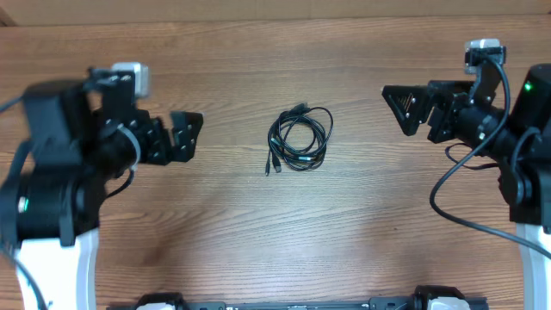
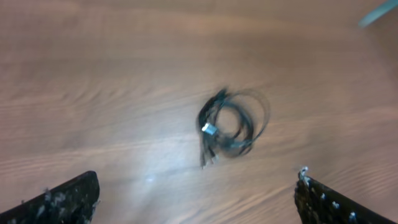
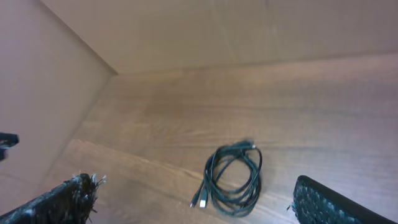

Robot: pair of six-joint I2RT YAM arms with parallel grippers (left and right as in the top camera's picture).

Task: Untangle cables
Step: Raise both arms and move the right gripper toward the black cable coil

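My right gripper will next move across to the coil and down onto its plug-free outer edge [image 1: 329, 131] [image 3: 259, 171], because the coil lies below and to the left in the overhead view.
The cables [image 1: 300, 137] lie as a small black coil of thin cords in the middle of the wooden table, with plug ends sticking out at its lower left. The coil also shows in the left wrist view [image 2: 233, 123] and in the right wrist view [image 3: 234, 178]. My left gripper [image 1: 191, 135] is open and empty, well to the left of the coil. My right gripper [image 1: 403, 110] is open and empty, to the right of the coil and a little farther back. Neither gripper touches the cables.
The wooden table [image 1: 275, 241] spreads all around the coil. A plain wall [image 3: 186, 31] rises at the table's far edge in the right wrist view. Thick black arm wires [image 1: 456, 202] hang by the right arm.
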